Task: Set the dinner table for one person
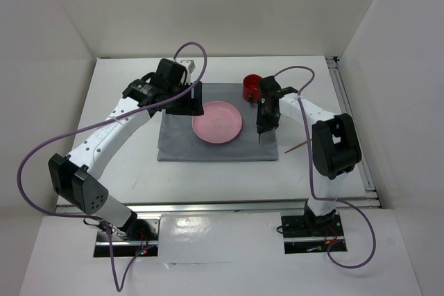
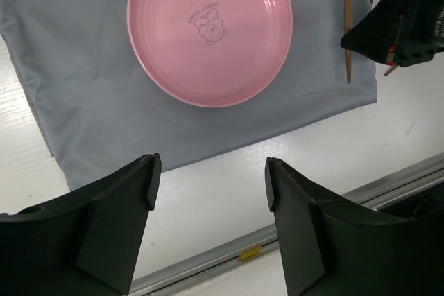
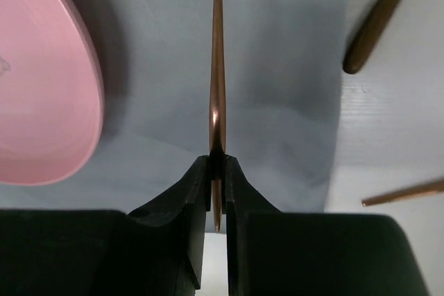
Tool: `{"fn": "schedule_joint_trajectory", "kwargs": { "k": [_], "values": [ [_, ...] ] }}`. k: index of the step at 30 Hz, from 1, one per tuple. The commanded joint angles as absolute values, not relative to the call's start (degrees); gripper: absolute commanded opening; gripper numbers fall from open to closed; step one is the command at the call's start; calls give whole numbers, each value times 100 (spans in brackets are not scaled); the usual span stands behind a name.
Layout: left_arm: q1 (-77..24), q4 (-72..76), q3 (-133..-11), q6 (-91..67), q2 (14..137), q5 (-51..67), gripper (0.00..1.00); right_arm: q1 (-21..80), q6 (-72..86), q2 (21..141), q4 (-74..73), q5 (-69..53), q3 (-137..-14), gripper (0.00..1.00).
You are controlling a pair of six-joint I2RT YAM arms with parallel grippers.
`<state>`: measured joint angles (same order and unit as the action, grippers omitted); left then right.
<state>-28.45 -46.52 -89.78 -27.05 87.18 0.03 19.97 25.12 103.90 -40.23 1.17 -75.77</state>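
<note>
I will next carry the brown utensil toward the plate with my right gripper, then bring it down onto the empty cloth on the cloth's side by the plate.
The white dinner table carries a grey cloth with a pink plate on it. A red cup stands at the cloth's back right corner. My right gripper is shut on the handle of a brown wooden utensil and holds it lengthwise over the cloth's right strip, right of the plate. My left gripper is open and empty, hovering by the plate's back left; its view shows the plate, the cloth, the held utensil and the right gripper.
A chopstick lies on the bare table right of the cloth; its thin tip shows in the right wrist view. A thicker brown stick end lies beyond the cloth's edge. Metal rails run along the front and right edges.
</note>
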Motion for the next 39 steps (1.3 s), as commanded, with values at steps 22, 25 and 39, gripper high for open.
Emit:
{"fn": "schedule_joint_trajectory", "kwargs": {
  "k": [22, 25, 39],
  "values": [
    [-2874, -4658, -9114, -2646, 8666, 8, 78, 1504, 2996, 10415, -4165, 790, -8218, 47],
    [-2874, -4658, -9114, -2646, 8666, 9, 78, 1214, 3198, 10722, -4245, 923, -8446, 47],
    [-2874, -4658, -9114, -2646, 8666, -97, 80, 721, 3331, 12164, -4104, 1080, -9114, 41]
  ]
}}
